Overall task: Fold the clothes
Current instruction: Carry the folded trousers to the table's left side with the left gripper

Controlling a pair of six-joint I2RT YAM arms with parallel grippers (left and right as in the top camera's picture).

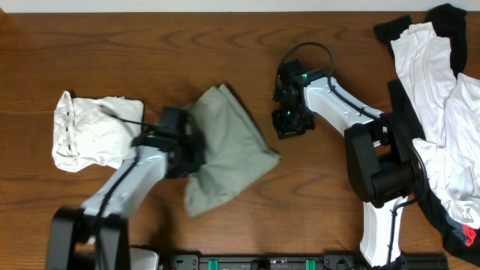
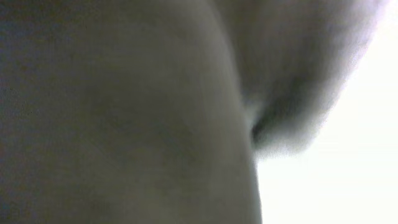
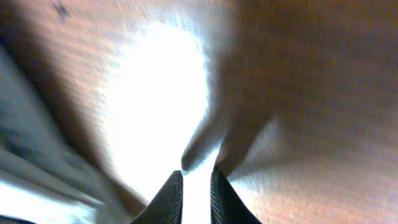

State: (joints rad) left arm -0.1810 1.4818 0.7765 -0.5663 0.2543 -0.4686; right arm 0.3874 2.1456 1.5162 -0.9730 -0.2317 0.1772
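Observation:
The khaki garment (image 1: 232,150) will go to the left in the overhead view next. My left gripper will carry it onto the folded white garment (image 1: 96,130) and let go of it there.
A folded khaki garment (image 1: 232,150) is being carried over the middle of the wooden table (image 1: 150,45), in a rough diamond shape. My left gripper (image 1: 185,148) sits on the garment's left edge and is shut on the cloth. Its fingers are hidden: khaki cloth (image 2: 124,112) fills the left wrist view. My right gripper (image 1: 289,124) hovers just right of the garment's upper right edge, apart from it. In the right wrist view the right gripper (image 3: 198,173) points at bare wood, jaws a narrow gap apart with nothing between them. Blurred khaki cloth (image 3: 31,155) shows at that view's left.
A folded white garment (image 1: 90,131) rests at the left, beside the left arm. A pile of white and black clothes (image 1: 442,112) lies along the right edge, next to the right arm's base (image 1: 379,161).

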